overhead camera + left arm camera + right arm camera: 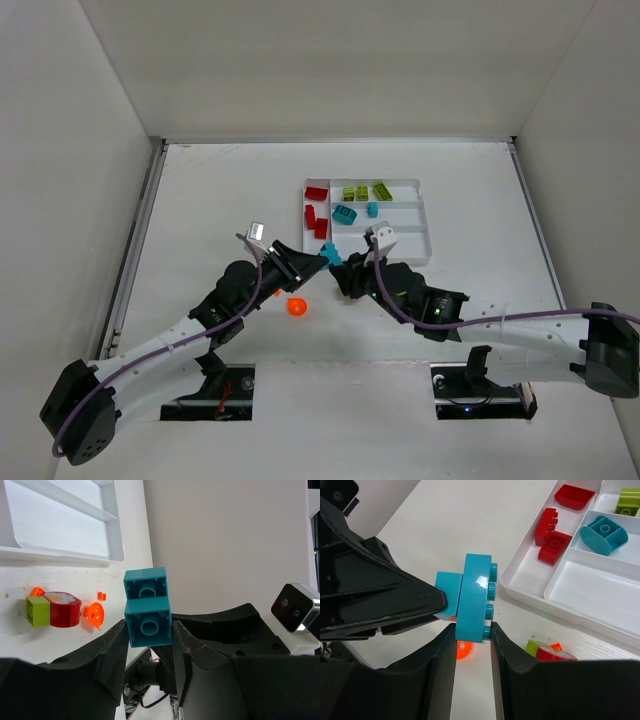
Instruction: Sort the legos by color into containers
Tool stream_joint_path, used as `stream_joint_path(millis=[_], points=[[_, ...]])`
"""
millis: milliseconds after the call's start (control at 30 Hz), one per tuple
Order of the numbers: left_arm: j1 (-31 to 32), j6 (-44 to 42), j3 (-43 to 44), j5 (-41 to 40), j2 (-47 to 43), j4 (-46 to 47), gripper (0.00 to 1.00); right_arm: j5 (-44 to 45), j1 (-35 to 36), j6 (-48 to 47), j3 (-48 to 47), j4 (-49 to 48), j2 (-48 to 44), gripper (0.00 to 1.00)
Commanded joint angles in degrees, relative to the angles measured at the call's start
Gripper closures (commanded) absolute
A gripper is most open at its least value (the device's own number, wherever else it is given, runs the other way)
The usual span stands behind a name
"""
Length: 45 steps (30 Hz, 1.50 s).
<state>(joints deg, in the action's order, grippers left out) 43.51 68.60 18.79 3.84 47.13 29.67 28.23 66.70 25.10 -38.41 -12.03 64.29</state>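
Observation:
I will next pull the longer brick [476, 597] off the smaller block with my right gripper, then lower and release it outward in the middle teal-lego slot.
Two teal legos [329, 257] stuck together hang in the air between my grippers. My right gripper [472, 630] is shut on the longer studded brick [476, 597]. My left gripper [148, 632] has its fingers pressed against both sides of the smaller teal block [148, 622], which also shows at the left in the right wrist view [448, 592]. The white tray [420, 215] holds red legos [316, 215] in its narrow side slot, yellow-green ones [365, 192] in the far slot and teal ones [346, 214] in the middle slot.
An orange rounded piece [296, 307] lies on the table below the grippers. Beside the tray's near edge a yellow-green brick [37, 611] and a red rounded piece [62, 609] sit joined, with small orange bits [94, 615] around them. White walls enclose the table.

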Motion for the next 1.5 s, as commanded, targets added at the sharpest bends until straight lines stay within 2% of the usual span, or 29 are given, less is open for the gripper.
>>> stream_joint_path(millis=[0, 133, 367, 567, 733, 1000, 1233, 1467], points=[[-0.31, -1.8, 1.34, -0.58, -0.46, 3.9, 0.84, -0.72, -0.47, 1.09, 0.53, -1.94, -0.48, 0.77], [-1.62, -2.77, 0.11, -0.24, -3.09, 2.76, 0.88, -1.07, -3.54, 1.88, 2.29, -1.24, -3.55, 0.77], [-3.73, -3.73, -1.29, 0.38, -7.14, -0.93, 0.88, -4.84, -11.62, 3.11, 4.66, -1.15, -7.51, 0.77], [-4.36, -5.58, 0.45, 0.04, -5.48, -2.51, 0.88, -7.66, -25.5, 8.11, 2.82, -0.8, 0.02, 0.77], [-3.65, -9.88, 5.55, -1.37, 2.68, -3.65, 0.87, -9.42, -34.12, 13.3, -3.14, 1.13, 11.27, 0.77], [-5.23, -19.37, 17.14, -3.92, 20.61, -7.78, 0.87, -8.89, -38.96, 17.43, -13.96, 4.82, 25.26, 0.77], [-4.71, -28.07, 29.18, -7.61, 32.3, -13.75, 0.88, -9.42, -42.3, 25.86, -15.64, 5.79, 30.63, 0.77], [-3.3, -33.88, 37.8, -11.13, 39.52, -17.1, 0.88, -9.51, -43.63, 30.97, -14.76, 3.07, 32.91, 0.74]])
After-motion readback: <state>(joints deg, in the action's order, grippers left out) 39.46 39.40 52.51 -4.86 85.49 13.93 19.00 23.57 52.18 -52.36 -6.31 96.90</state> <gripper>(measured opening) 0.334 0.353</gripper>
